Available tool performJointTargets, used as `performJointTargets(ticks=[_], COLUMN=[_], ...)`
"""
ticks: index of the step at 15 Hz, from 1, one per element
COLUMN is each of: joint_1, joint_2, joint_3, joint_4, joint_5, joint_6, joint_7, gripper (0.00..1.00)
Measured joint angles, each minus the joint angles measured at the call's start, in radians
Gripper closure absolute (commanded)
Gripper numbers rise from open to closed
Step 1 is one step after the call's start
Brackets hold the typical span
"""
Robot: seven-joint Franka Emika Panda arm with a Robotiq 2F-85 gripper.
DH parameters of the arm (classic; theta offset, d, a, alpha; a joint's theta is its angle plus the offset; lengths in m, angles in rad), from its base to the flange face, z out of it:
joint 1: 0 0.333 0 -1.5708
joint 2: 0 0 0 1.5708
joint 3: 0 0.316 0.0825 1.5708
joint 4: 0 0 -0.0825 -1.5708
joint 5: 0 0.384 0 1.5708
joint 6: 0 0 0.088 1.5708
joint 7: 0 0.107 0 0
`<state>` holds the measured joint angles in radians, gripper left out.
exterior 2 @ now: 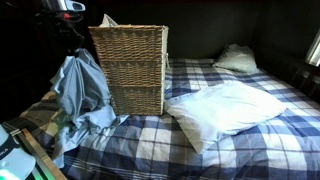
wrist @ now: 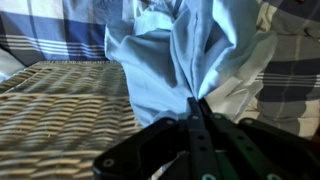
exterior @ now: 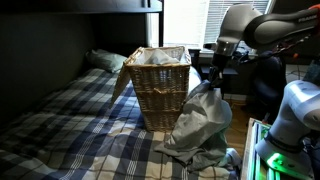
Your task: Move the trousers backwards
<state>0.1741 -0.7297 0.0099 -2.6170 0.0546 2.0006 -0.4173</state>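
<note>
My gripper rises high next, swings outward over the bare plaid bed beside the wicker basket and releases the trousers (exterior: 203, 122) there, since that bed part lies clear.
The trousers (exterior: 203, 122) are pale grey-blue cloth, hanging in a bunch from my gripper (exterior: 212, 80) with their lower part resting on the plaid bed. They also show in an exterior view (exterior 2: 82, 92) beside the wicker basket, and in the wrist view (wrist: 180, 50) as folds running down from the fingertips. My gripper (wrist: 196, 102) is shut on a pinch of the cloth, fingers pressed together. In an exterior view the gripper (exterior 2: 72, 48) is dark and hard to make out above the cloth.
A wicker basket (exterior: 160, 88) with white lining stands on the blue plaid bed (exterior: 70, 125), right next to the trousers. A white pillow (exterior 2: 225, 108) lies on the bed, another (exterior 2: 237, 58) at the back. A bunk frame (exterior: 80, 8) is overhead.
</note>
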Motion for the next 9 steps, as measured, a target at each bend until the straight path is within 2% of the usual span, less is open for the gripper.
performJointTargets(ticks=[4, 9], joint_1=[0.032, 0.079], joint_2=[-0.082, -0.097], joint_3=[0.009, 0.016], joint_4=[0.127, 0.284], joint_5=[0.01, 0.057], joint_6=[-0.051, -0.068], joint_7=[0.042, 0.059], gripper=[0.99, 0.98])
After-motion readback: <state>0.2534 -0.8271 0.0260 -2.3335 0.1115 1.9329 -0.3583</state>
